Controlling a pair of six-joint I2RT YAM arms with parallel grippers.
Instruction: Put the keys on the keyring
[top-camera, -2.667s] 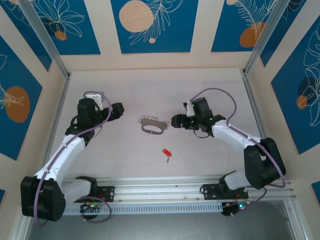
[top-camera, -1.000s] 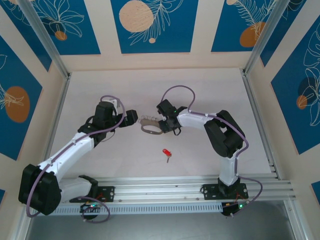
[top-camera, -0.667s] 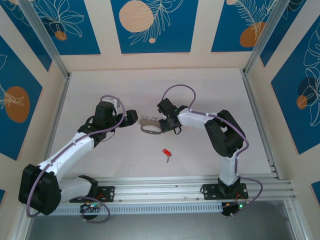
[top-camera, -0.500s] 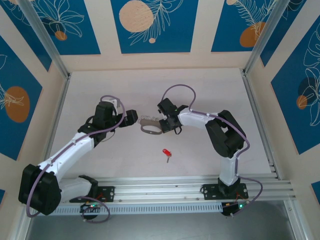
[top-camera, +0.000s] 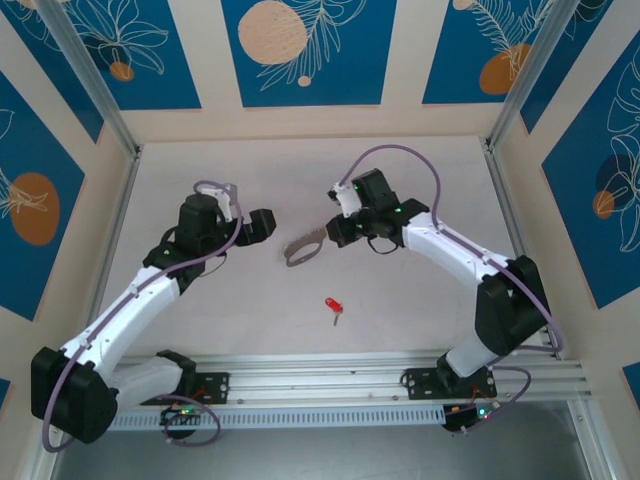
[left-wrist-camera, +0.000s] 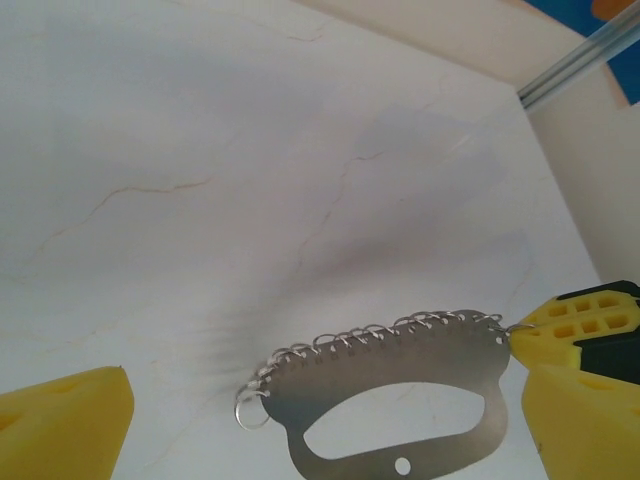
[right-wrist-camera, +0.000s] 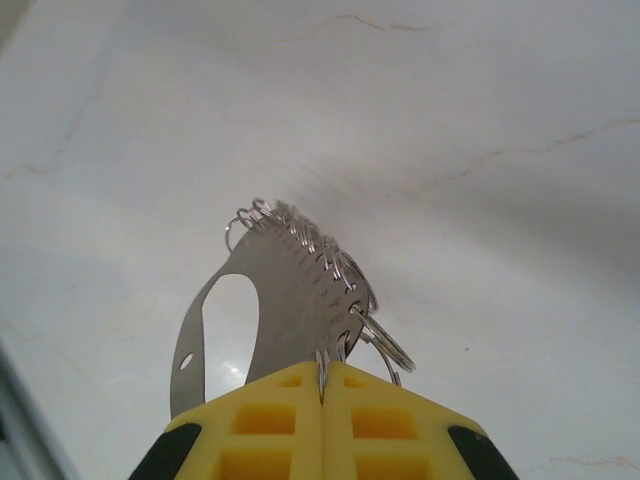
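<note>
My right gripper moves down and back to the bare table below it next and releases the keyring's end ring, as the keyring (top-camera: 301, 250) hangs clear of the table.
The keyring (top-camera: 301, 250), a flat grey metal loop edged with small silvery rings, hangs tilted from my right gripper (top-camera: 337, 232). In the right wrist view that gripper (right-wrist-camera: 322, 370) is shut on a ring at the end of the keyring (right-wrist-camera: 268, 295). My left gripper (top-camera: 267, 224) stands open just left of it. In the left wrist view the keyring (left-wrist-camera: 392, 385) floats ahead of the left gripper (left-wrist-camera: 325, 425), between its wide yellow fingers (left-wrist-camera: 62, 425). The red-headed key (top-camera: 331, 304) lies on the table, nearer the arm bases and apart from both grippers.
The pale marbled table (top-camera: 420, 170) is walled on three sides, with metal posts (top-camera: 96, 92) at the back corners. A metal rail (top-camera: 330, 375) runs along the near edge by the arm bases.
My right gripper has shut on the keyring's end and lifted it up and to the right, its arm swinging outward. The left gripper has moved closer to the keyring and stays open. The key has not moved.
</note>
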